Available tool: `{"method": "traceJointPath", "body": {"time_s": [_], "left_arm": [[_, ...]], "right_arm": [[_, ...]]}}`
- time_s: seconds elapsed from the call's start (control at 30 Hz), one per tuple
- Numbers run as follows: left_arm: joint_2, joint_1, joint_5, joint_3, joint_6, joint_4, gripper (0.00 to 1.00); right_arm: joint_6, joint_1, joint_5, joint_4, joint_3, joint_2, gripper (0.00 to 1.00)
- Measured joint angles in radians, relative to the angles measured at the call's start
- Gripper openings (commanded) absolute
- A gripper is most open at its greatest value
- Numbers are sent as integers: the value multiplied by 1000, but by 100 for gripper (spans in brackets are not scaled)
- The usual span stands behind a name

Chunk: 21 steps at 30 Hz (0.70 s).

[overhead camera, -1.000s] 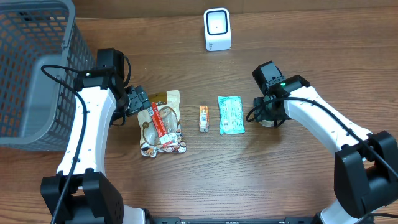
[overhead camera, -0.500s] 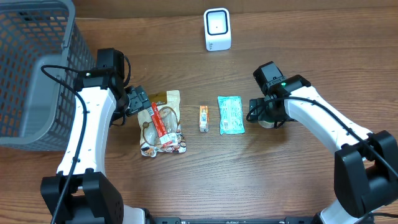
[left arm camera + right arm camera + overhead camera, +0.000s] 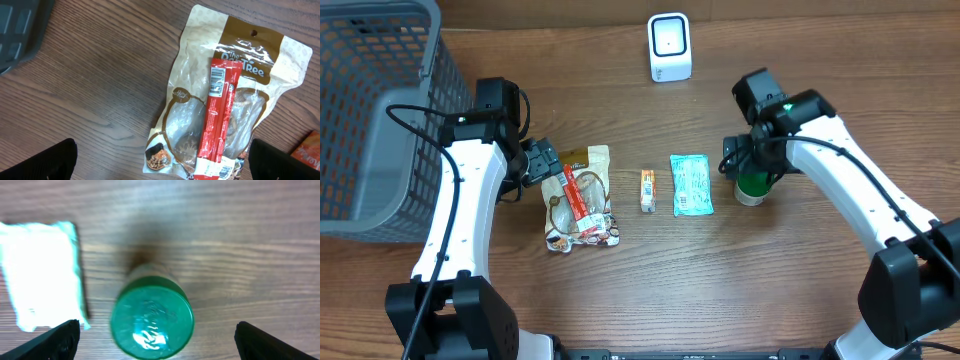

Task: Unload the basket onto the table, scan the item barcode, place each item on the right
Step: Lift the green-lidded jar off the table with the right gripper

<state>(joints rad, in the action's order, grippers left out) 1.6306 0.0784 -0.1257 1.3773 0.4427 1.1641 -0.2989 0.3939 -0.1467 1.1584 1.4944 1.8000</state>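
Note:
The right gripper next needs to move down over the green-lidded container (image 3: 752, 188) (image 3: 152, 318) until its open fingers are on either side of the container.
A white barcode scanner (image 3: 669, 47) stands at the back of the table. A green-lidded container (image 3: 753, 186) stands upright to the right of a teal packet (image 3: 691, 184). In the right wrist view its green lid (image 3: 152, 318) lies between the wide-apart fingers of my right gripper (image 3: 157, 341), which is open, touches nothing and hovers above it. My left gripper (image 3: 162, 162) is open above the lower end of a brown snack bag (image 3: 250, 60). On the bag lies a red stick pack (image 3: 217, 120), barcode side up. A small orange packet (image 3: 647, 190) lies between bag and teal packet.
A grey mesh basket (image 3: 370, 110) fills the far left corner, close behind the left arm. The items lie in a row across the middle of the wooden table (image 3: 720, 290).
The right gripper has opened, let go of the green-lidded container and drawn up and back, leaving it standing on the table. The left arm has not moved.

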Motion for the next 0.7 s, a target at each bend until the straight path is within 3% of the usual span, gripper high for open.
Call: {"method": "traceJointPath", "body": {"time_s": [0.7], "left_arm": [[0,0,0,0,0,0,100]], "right_arm": [[12,0,21,22,1,79,99]]}}
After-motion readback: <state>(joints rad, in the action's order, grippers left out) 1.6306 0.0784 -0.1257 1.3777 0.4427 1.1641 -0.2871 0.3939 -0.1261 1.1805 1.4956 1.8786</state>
